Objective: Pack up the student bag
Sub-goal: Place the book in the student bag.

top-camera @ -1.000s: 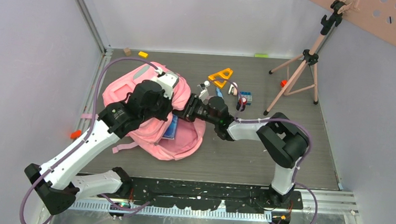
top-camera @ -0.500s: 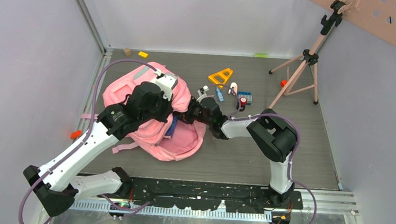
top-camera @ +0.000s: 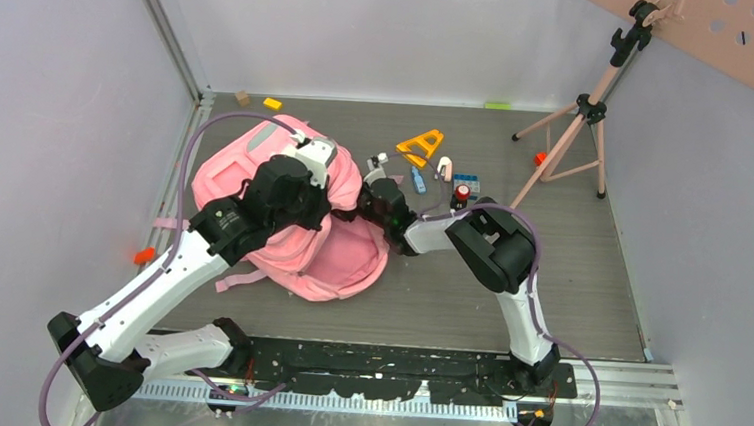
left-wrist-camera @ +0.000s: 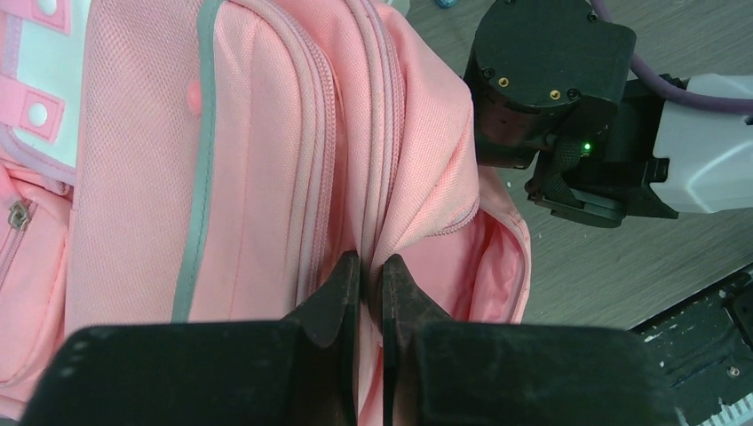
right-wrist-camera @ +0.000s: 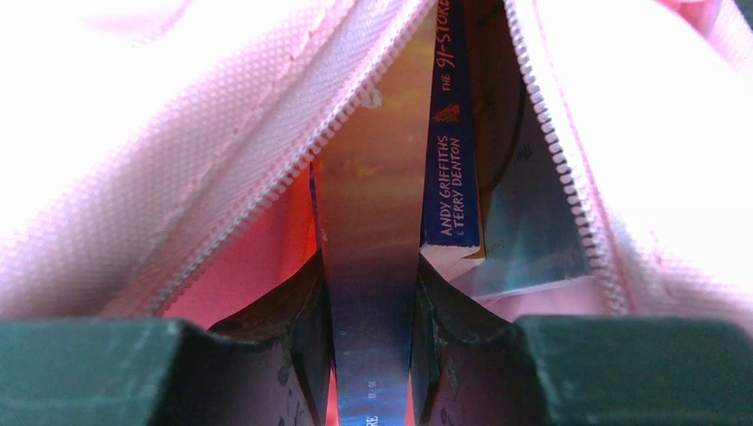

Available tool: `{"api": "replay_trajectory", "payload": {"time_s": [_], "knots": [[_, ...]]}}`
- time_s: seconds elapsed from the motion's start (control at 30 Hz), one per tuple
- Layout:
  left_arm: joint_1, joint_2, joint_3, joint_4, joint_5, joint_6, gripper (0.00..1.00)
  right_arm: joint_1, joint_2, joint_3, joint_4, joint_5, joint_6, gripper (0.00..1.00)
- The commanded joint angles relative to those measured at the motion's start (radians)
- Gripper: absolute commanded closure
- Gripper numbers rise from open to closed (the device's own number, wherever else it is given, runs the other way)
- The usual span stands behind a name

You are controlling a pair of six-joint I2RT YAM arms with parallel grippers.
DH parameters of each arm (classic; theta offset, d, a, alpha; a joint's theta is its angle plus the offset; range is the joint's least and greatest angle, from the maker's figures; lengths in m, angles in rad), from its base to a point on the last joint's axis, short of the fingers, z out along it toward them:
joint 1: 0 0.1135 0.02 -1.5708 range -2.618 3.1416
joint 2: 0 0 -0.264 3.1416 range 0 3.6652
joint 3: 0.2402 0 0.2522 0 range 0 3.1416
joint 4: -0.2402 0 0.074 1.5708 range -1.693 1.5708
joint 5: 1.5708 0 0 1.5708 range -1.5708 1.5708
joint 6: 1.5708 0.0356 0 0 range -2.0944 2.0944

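Note:
I will carry the bag's pink zipper edge to the right in the top view next with my left gripper, over the bag's opening, and let go of it, because the books stand inside the bag.
The pink student bag [top-camera: 341,263] lies left of the table's middle, its main zipper mouth facing right. My left gripper [left-wrist-camera: 371,266] is shut on the fabric edge of the bag [left-wrist-camera: 257,133] beside the zipper and holds the mouth apart. My right gripper [right-wrist-camera: 368,275] is inside the opening, starting to let go of a book [right-wrist-camera: 368,195]. A second book [right-wrist-camera: 451,160] with a blue spine stands just right of it inside the bag. In the top view the right gripper [top-camera: 363,210] is hidden at the bag's mouth, close to the left gripper [top-camera: 338,212].
Loose items lie behind the right arm: an orange triangle ruler [top-camera: 420,146], a white piece [top-camera: 444,168], a blue pen-like thing [top-camera: 417,181] and a blue box [top-camera: 466,181]. A tripod [top-camera: 580,117] stands at the back right. Small blocks [top-camera: 273,104] sit at the back left.
The right arm has moved left, carrying the book deeper into the bag; the blue cover no longer shows from above. The left gripper keeps its hold.

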Motion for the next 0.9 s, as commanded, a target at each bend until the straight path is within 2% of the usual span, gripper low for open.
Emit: {"api": "replay_trajectory", "payload": {"time_s": [0.0,0.2,0.27,0.47,0.6,0.73,0.87], "knots": [[-0.019,-0.033,0.030,0.220,0.107,-0.060,1.00,-0.007,0.029,0.088,0.099,0.090,-0.075,0.98],[-0.019,-0.036,0.017,0.206,0.088,-0.075,1.00,-0.006,-0.007,0.045,0.068,0.090,-0.109,0.78],[-0.019,-0.035,0.019,0.195,0.076,-0.076,1.00,-0.007,-0.026,0.022,0.048,0.091,-0.119,0.66],[-0.017,-0.039,0.016,0.172,0.043,-0.080,1.00,-0.007,-0.116,-0.073,0.018,0.084,-0.168,0.42],[-0.012,-0.039,0.007,0.173,0.040,-0.089,1.00,-0.007,-0.191,-0.154,-0.034,0.086,-0.210,0.35],[-0.008,-0.030,-0.004,0.179,0.037,-0.098,1.00,-0.006,-0.298,-0.248,-0.137,0.112,-0.256,0.32],[-0.005,-0.005,-0.029,0.195,0.036,-0.103,1.00,-0.007,-0.472,-0.355,-0.233,0.185,-0.317,0.32]]}}
